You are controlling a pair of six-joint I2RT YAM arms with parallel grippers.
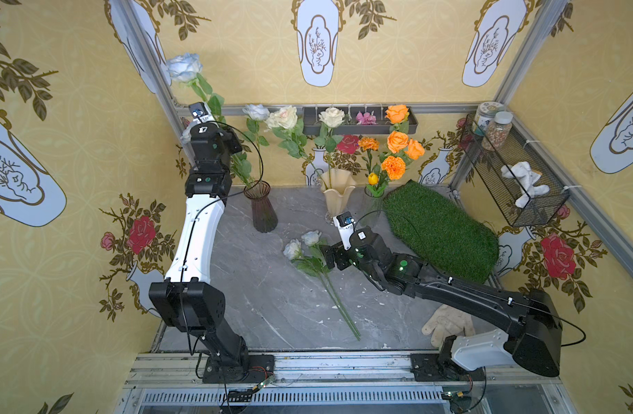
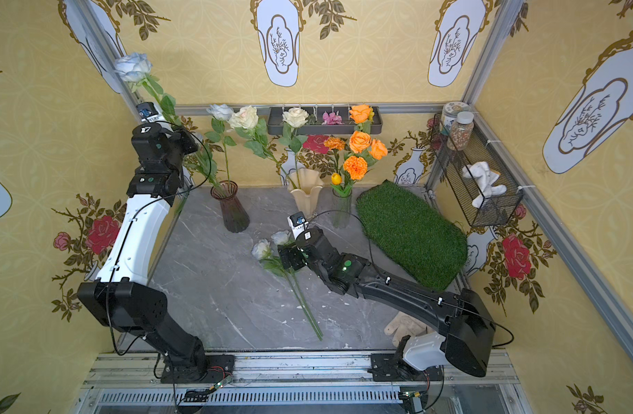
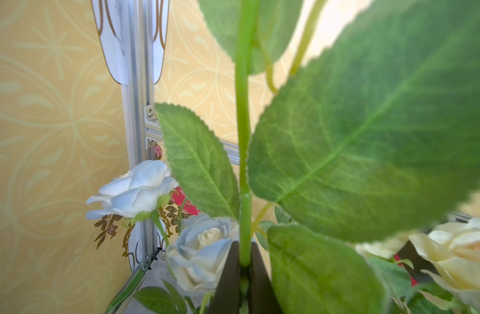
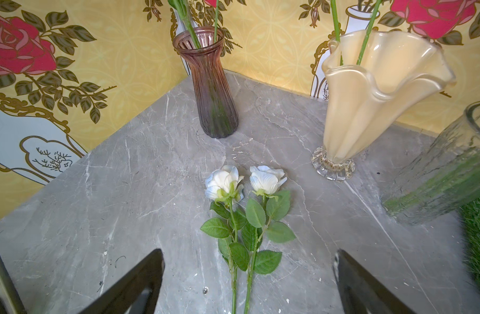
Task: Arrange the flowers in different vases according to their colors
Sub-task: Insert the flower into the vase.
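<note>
The green stem goes down with my left gripper next for release at the opening of the purple-brown vase, where a matching pale rose already stands.
My left gripper is shut on the green stem of a pale blue-white rose. It holds the rose upright at the back left, and the stem's lower end reaches the mouth of the purple-brown vase. Another pale rose stands in that vase. Cream roses fill the cream ruffled vase, and orange blooms the clear vase. My right gripper is open, low over the stems of two pale blue-white roses lying side by side on the grey table.
A green grass mat lies at the right behind my right arm. A dark wall tray holds pink blossoms. At the right wall a wire basket holds jars and a cloth. A glove lies at the front right.
</note>
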